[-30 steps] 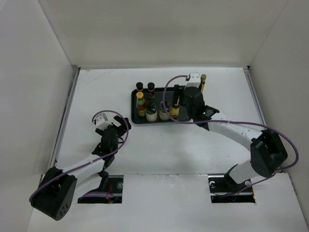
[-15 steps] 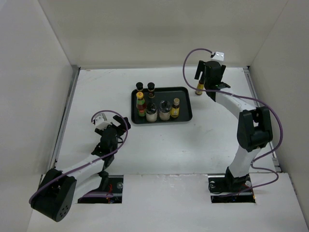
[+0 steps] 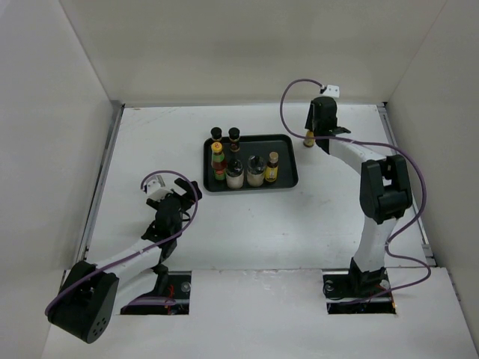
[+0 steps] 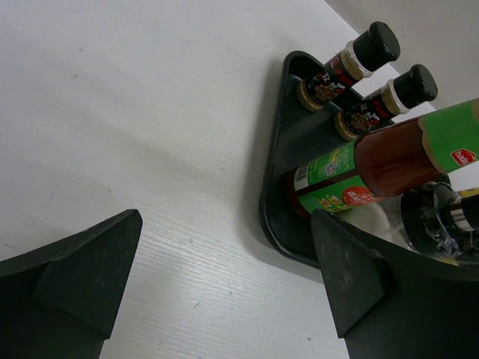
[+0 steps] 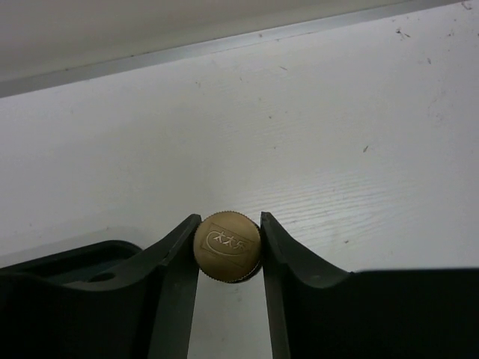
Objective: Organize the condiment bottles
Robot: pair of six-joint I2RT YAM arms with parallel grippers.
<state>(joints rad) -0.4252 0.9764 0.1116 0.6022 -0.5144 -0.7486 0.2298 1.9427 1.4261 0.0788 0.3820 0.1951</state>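
Observation:
My right gripper will next lift, move back and left in the top view, then lower into the tray's near corner (image 3: 287,176) to release, as the tray's slim bottle leaves room there.
My right gripper (image 5: 229,221) is shut on the brown cap (image 5: 227,246) of a slim yellow-labelled bottle (image 3: 308,137), which stands on the table just right of the black tray (image 3: 290,182). In the tray stand two short dark black-capped bottles (image 3: 216,134) (image 3: 234,134), the tall red bottle (image 3: 218,161), two pale jars (image 3: 235,174) (image 3: 255,171) and another slim yellow-labelled bottle (image 3: 272,167). My left gripper (image 3: 174,196) is open and holds nothing, low over the table left of the tray. Its wrist view shows the red bottle (image 4: 389,153) and both dark bottles (image 4: 348,63).
White walls enclose the table on three sides, and the back wall lies close behind the held bottle. A corner of the tray (image 5: 75,258) shows beside my right fingers. Bare table stretches between my left gripper (image 4: 224,250) and the tray (image 4: 278,191).
My right arm swung away from the tray to the bottle standing at the back right, lowered over it, and its jaws closed on the cap. The left arm stayed still.

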